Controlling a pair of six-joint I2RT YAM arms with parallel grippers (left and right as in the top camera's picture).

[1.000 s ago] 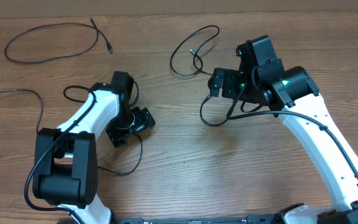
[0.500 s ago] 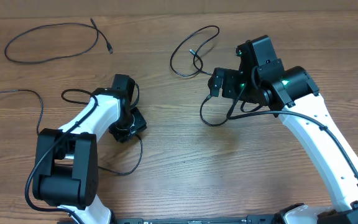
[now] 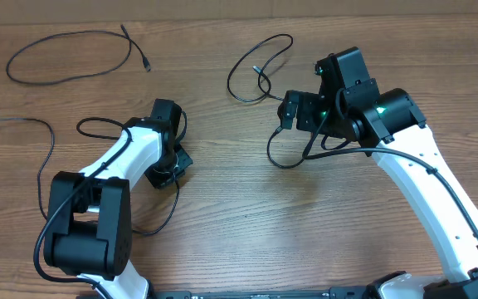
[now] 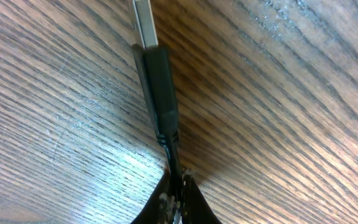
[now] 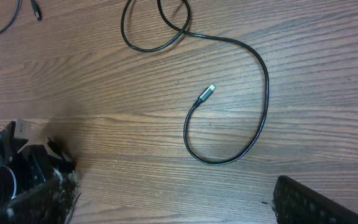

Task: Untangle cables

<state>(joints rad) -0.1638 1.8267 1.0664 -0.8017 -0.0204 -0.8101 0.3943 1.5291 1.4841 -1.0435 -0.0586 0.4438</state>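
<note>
My left gripper should rise outward and to its left in the overhead view, toward the looped cable's bend, and release the cord.
Three separate black cables lie on the wooden table. One loops at the top left. A second lies at top centre, and its loop and silver-tipped plug show in the right wrist view. The third runs from the left edge under my left arm. My left gripper is shut on its cord just behind the black plug, the fingertips pinching the cord against the table. My right gripper hangs open below the second cable, with nothing between its fingers.
The right arm's own thicker wire hangs above the table beside its gripper. The left arm's body covers part of the third cable. The table's far edge runs behind the cables.
My left gripper has gone from wide open to shut on the cord behind the plug. The cable's strands beside the left arm have shifted a little. The right arm has not moved.
</note>
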